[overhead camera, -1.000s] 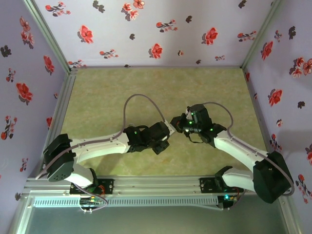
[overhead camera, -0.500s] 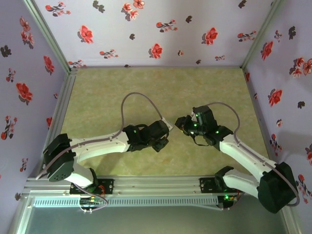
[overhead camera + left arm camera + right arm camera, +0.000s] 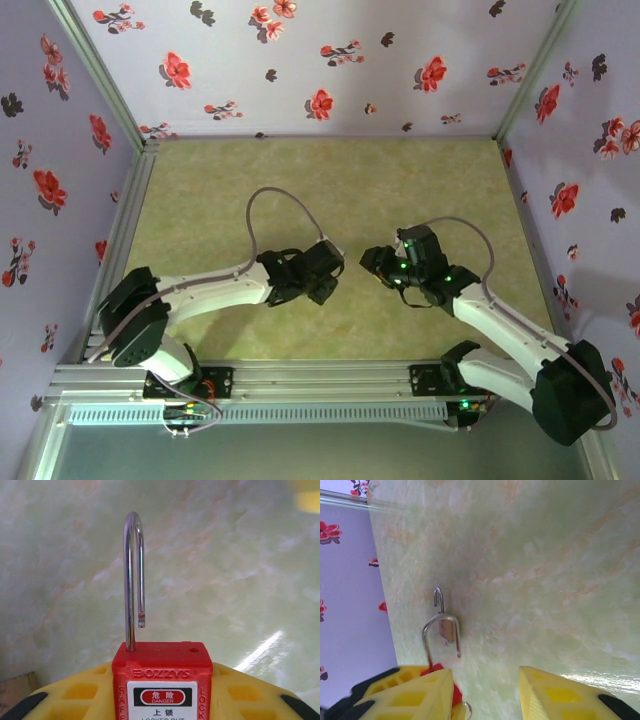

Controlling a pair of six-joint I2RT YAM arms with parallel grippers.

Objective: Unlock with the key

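Observation:
I need to lower the red padlock with my left gripper next and release it on the tabletop (image 3: 307, 303) beside the brass padlock, since that clear spot is below the gripper.
A red safety padlock (image 3: 162, 672) with a white DANGER label stands upright between the yellow fingers (image 3: 240, 690) of my left gripper (image 3: 162, 696), which is shut on its body. Its silver shackle (image 3: 133, 575) is sprung open, with the free end lifted clear of its hole. In the right wrist view the same shackle (image 3: 440, 630) rises past my right gripper's left finger (image 3: 415, 695). My right gripper (image 3: 487, 692) is open with nothing between its fingers. A thin metal ring (image 3: 468, 710) peeks out by the red body; the key itself is hidden. From above, the left gripper (image 3: 325, 278) and the right gripper (image 3: 372, 260) face each other, apart.
On the glossy green-marbled tabletop (image 3: 300, 190) lies a second padlock, a brass one with its own shackle open. Floral walls (image 3: 300, 60) close in the back and both sides. A metal rail (image 3: 320, 380) runs along the near edge by the arm bases.
My right gripper has opened and drawn back to the right, away from the left gripper it was touching. The left arm has shifted slightly forward with the padlock.

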